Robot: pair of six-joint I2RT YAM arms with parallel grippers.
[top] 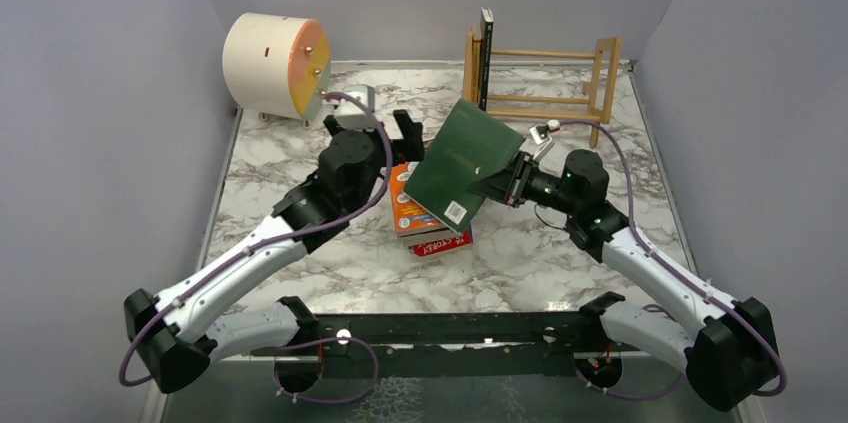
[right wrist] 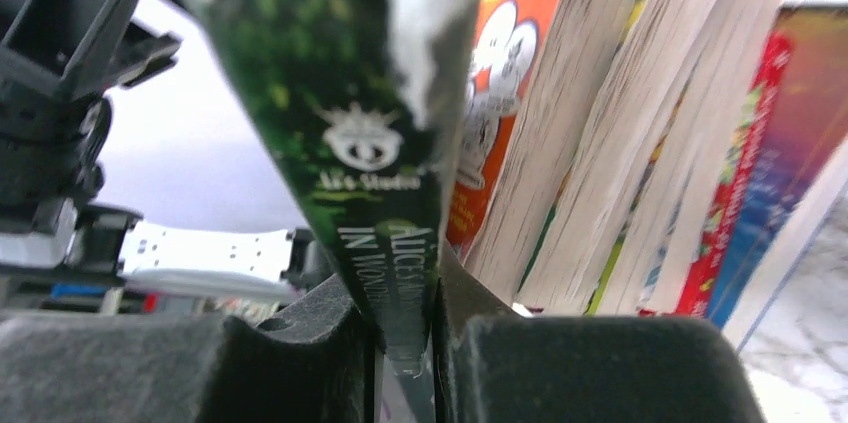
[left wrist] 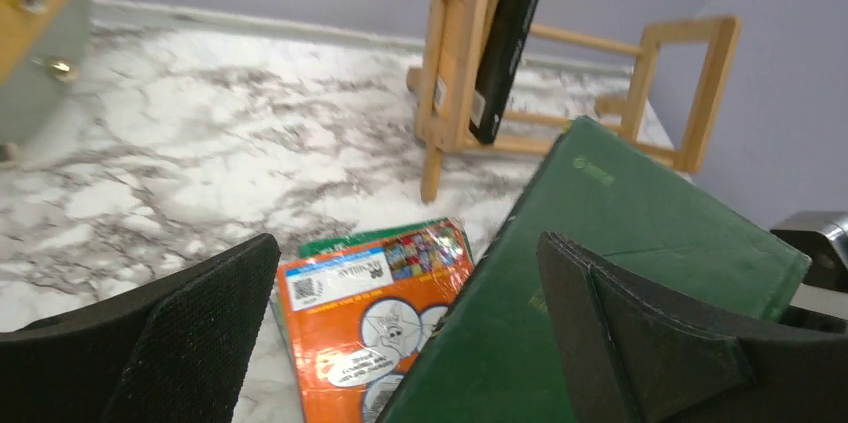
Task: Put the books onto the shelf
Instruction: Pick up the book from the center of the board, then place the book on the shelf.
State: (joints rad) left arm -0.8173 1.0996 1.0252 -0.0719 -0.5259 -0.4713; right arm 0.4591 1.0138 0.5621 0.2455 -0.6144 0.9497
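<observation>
Next, my right gripper will swing outward to the shelf, turn the green book [top: 465, 163] upright and release it in the empty space beside the black book [top: 486, 58].
My right gripper [top: 510, 181] is shut on a dark green book [top: 465, 163], held tilted above the pile; in the right wrist view the jaws [right wrist: 405, 333] pinch its spine [right wrist: 350, 123]. The pile of books [top: 430, 228] lies mid-table, orange cover [top: 405, 205] on top, a red one [top: 445, 244] lowest. My left gripper [top: 398, 139] hovers open just left of the green book; between its fingers [left wrist: 410, 323] show the orange book [left wrist: 355, 313] and the green cover [left wrist: 640, 213]. The wooden shelf [top: 545, 73] stands at the back right with a black book [top: 486, 58] upright at its left end.
A cream cylinder with an orange face [top: 275, 65] stands at the back left, close behind my left wrist. Grey walls enclose the marble table [top: 270, 183] on three sides. The shelf [left wrist: 455, 63] and its black book [left wrist: 510, 33] lie ahead of the left gripper.
</observation>
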